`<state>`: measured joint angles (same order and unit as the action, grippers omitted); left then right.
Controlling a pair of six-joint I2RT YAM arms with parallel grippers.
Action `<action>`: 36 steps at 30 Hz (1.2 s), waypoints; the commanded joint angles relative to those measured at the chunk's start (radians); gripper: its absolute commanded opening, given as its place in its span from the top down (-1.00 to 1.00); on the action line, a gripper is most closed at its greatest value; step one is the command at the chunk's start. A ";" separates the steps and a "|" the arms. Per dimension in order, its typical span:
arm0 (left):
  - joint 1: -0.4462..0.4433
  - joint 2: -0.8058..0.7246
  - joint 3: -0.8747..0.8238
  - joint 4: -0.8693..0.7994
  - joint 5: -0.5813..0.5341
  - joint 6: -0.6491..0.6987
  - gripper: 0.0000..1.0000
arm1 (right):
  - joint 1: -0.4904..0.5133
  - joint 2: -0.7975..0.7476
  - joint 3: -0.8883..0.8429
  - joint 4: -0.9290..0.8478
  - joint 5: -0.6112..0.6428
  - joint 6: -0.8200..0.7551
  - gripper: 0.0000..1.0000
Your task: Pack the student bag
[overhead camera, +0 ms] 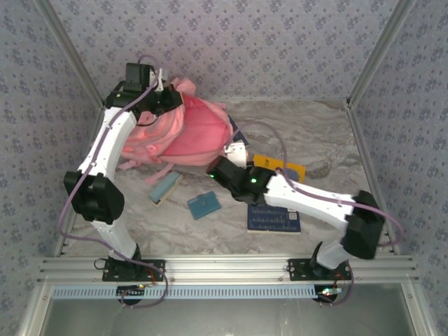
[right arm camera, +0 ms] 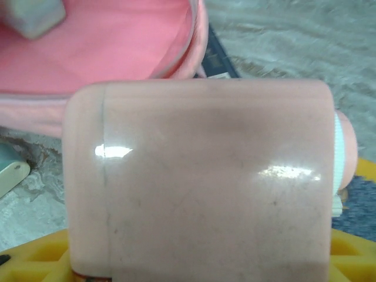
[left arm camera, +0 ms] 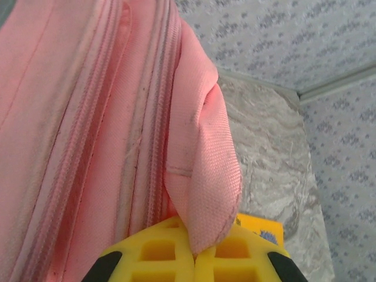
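My right gripper should carry the box [right arm camera: 200,182] over the bag's rim into its open pink interior [right arm camera: 111,56] and let go of it there. The bag's opening is wide open just ahead of my right gripper.
The student bag [overhead camera: 189,133], a soft pink backpack, lies at the back left of the table with its mouth facing right. My left gripper [overhead camera: 159,98] is at the bag's top, shut on a pink fabric tab [left arm camera: 205,194] that runs down between the yellow fingers [left arm camera: 158,252]. The bag's zipper seams [left arm camera: 88,117] run beside it. My right gripper [overhead camera: 234,159] is shut on a small pale pink box [right arm camera: 200,182] just in front of the bag's open pink interior [right arm camera: 106,41]. A greyish item [right arm camera: 32,14] lies inside the bag.
On the marble table lie a pale green case [overhead camera: 164,187], a small teal book [overhead camera: 204,205], a blue book [overhead camera: 274,219] and a yellow book [overhead camera: 280,166]. A dark booklet [overhead camera: 234,133] pokes out by the bag. Patterned walls close in the sides and back.
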<state>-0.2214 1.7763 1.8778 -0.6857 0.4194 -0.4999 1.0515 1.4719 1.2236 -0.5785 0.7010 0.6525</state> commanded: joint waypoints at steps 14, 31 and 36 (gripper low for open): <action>-0.281 -0.069 0.217 -0.089 0.010 0.262 1.00 | -0.179 -0.577 -0.190 0.163 0.078 -0.495 0.88; -0.362 -0.053 0.245 -0.128 0.096 0.374 1.00 | -0.305 -0.490 -0.126 0.157 -0.515 -0.638 0.83; -0.366 -0.090 0.223 -0.127 0.127 0.406 1.00 | -0.348 -0.403 -0.173 0.219 -0.649 -0.639 0.84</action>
<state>-0.5766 1.7687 2.0441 -0.9070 0.4583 -0.1516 0.7265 1.0492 1.0607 -0.4255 0.1902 0.0349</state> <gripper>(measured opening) 0.038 0.638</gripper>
